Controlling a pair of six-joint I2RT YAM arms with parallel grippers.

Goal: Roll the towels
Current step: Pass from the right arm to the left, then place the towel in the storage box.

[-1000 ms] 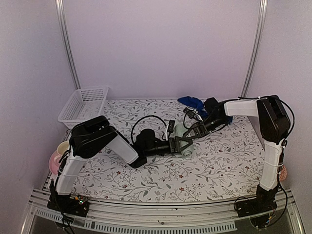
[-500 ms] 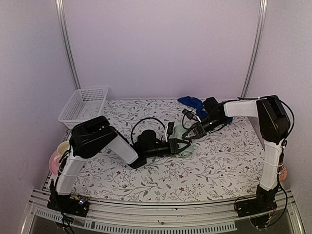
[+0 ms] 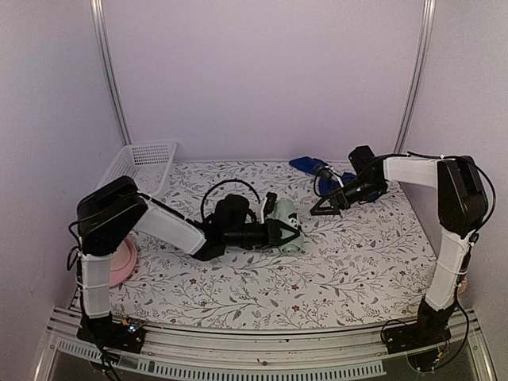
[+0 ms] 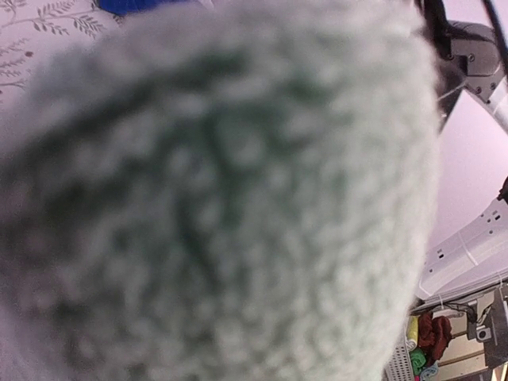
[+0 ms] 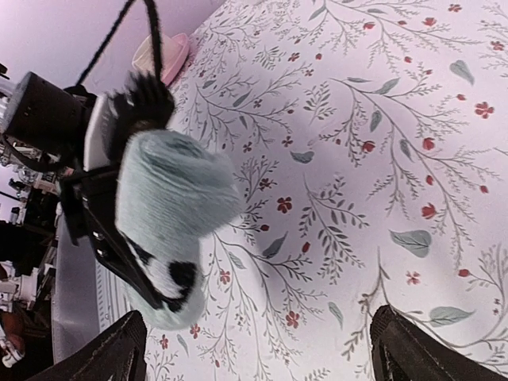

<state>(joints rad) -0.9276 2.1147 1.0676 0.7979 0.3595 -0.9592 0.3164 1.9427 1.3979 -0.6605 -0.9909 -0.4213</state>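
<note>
The left gripper moves to the left in the top view, over and down into the white basket (image 3: pixel 148 169) next, to release the green towel, since the towel is rolled.
The pale sage-green towel (image 3: pixel 287 213) is rolled into a short thick cylinder near the table's middle. My left gripper (image 3: pixel 289 232) is shut on it. In the right wrist view its black fingers (image 5: pixel 119 246) clasp the green roll (image 5: pixel 178 186) from both sides. The left wrist view shows mostly blurred green towel (image 4: pixel 222 198) right against the lens. My right gripper (image 3: pixel 320 209) stands open a short way to the right of the roll, with nothing between its fingertips (image 5: pixel 103 353). The royal-blue towel (image 3: pixel 308 166) lies bunched at the back, behind the right arm.
A white plastic basket (image 3: pixel 140 165) stands at the back left corner. A pink plate (image 3: pixel 125 262) sits by the left arm's base, and a cup is on it in the right wrist view. Black cables loop over the left arm's wrist (image 3: pixel 230 194).
My right gripper has let go of the green roll, opened wide and drawn back to the right. My left gripper has closed on the roll, and the left arm's shoulder has swung leftward.
</note>
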